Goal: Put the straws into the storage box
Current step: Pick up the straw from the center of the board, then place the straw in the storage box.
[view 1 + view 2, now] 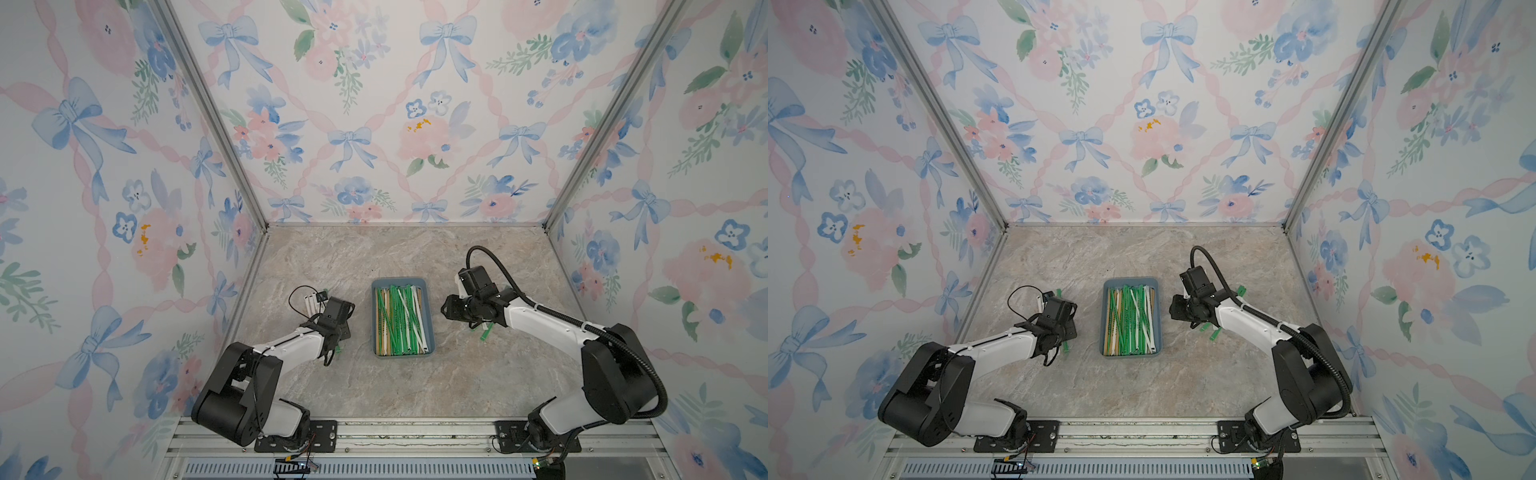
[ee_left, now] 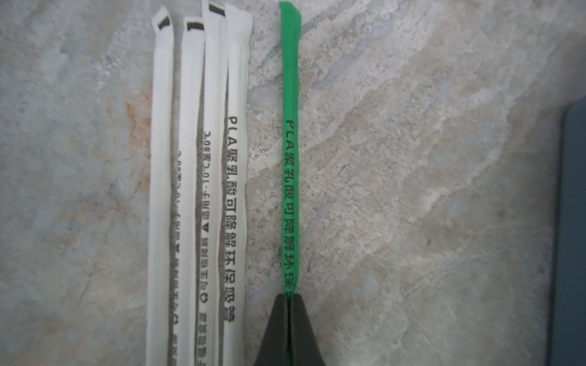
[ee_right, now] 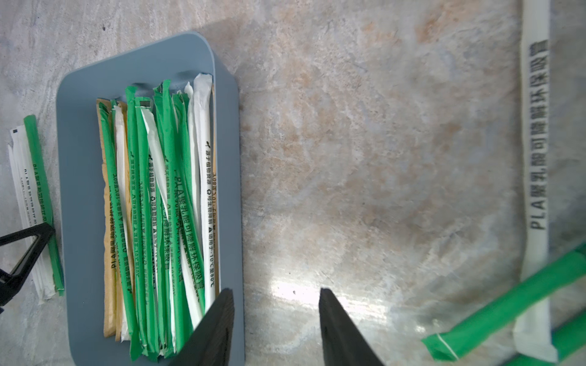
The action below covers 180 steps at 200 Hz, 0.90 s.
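The box's side stands between the green straw [image 2: 290,158] and the straws inside, so next I need to move my left gripper up over it, then down onto them to release that straw.
The slate-blue storage box [image 1: 401,282] sits mid-table in both top views, holding several green, white and tan straws [image 1: 400,322]. To its left, my left gripper [image 2: 288,296] is shut on a green straw [image 2: 290,158] that lies on the marble beside several white printed straws [image 2: 215,190]. My right gripper [image 3: 276,294] hangs open over bare table just right of the box wall [image 3: 228,190], with nothing between its fingers. Loose straws lie under and behind the right arm: two green ones [image 3: 507,304] and a white one [image 3: 536,158].
Floral walls enclose the marble table [image 1: 415,386] on three sides. Both arm bases are bolted to the metal rail [image 1: 415,432] at the front edge. The box's edge [image 2: 570,221] shows in the left wrist view, apart from the held straw.
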{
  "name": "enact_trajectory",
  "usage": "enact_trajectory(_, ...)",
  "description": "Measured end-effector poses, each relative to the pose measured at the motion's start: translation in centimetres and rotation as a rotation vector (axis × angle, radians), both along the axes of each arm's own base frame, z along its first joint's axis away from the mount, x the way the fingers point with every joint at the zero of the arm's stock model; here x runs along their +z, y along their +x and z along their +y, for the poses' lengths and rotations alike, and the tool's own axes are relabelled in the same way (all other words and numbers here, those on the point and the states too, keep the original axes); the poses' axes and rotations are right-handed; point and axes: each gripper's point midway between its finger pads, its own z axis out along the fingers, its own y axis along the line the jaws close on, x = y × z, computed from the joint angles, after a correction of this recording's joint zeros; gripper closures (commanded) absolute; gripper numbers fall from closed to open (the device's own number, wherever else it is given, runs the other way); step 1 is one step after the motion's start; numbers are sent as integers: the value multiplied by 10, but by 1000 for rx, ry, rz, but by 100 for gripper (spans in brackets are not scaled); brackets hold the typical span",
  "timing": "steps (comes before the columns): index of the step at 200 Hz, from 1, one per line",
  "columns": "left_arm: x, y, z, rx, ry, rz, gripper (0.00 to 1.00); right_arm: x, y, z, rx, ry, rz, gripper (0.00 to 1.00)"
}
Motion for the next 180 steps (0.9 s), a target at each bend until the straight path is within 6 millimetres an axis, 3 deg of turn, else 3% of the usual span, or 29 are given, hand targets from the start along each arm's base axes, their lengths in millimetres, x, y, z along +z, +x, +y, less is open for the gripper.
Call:
enact_trajectory(40,8,-4,-17,-57,-32,-9,100,5,3,-5,-9,4,-15,54)
enact_trajectory(109,72,1,-87,-190,-187,-178,100,5,3,-6,-12,4,-14,54)
enact_trajectory(180,74,-14,-135,-281,-278,-167,100,5,3,-6,-13,4,-14,54)
